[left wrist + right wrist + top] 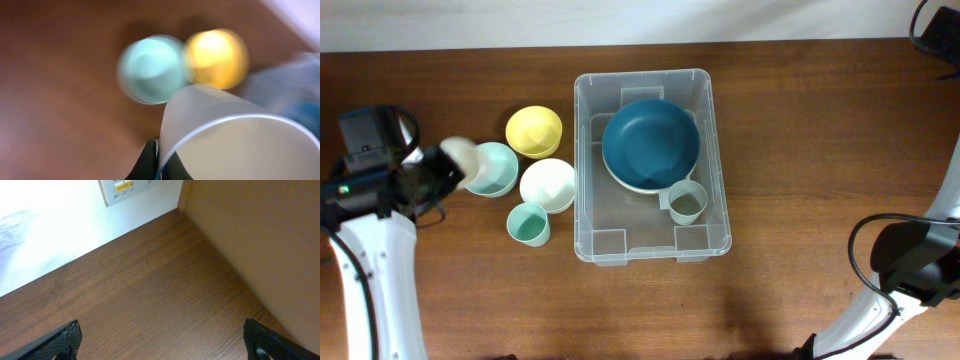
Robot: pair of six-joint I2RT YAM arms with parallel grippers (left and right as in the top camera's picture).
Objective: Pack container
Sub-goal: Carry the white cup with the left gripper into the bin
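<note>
The left gripper swings to the right in the overhead view over the container next. It then lowers to the gray cup (687, 202), whose opening stands empty.
The clear plastic container (620, 218) stands mid-table. It holds a dark blue bowl (650, 142) sitting on a cream bowl, and a gray cup (687, 202). My left gripper (442, 170) is at the far left, shut on the rim of a cream cup (459, 155), beside a mint bowl (494, 168). In the blurred left wrist view the jaws (160, 161) pinch the cup's wall (235, 142), with the mint bowl (150, 67), a yellow bowl (216, 57) and the container (295, 85) beyond. My right gripper (162, 340) is open and empty over bare wood.
Left of the container stand the yellow bowl (534, 131), a white bowl (548, 184) and a mint cup (528, 224). The right arm (910, 262) sits at the table's front right. A wall and a white panel (117, 187) show past the table's edge.
</note>
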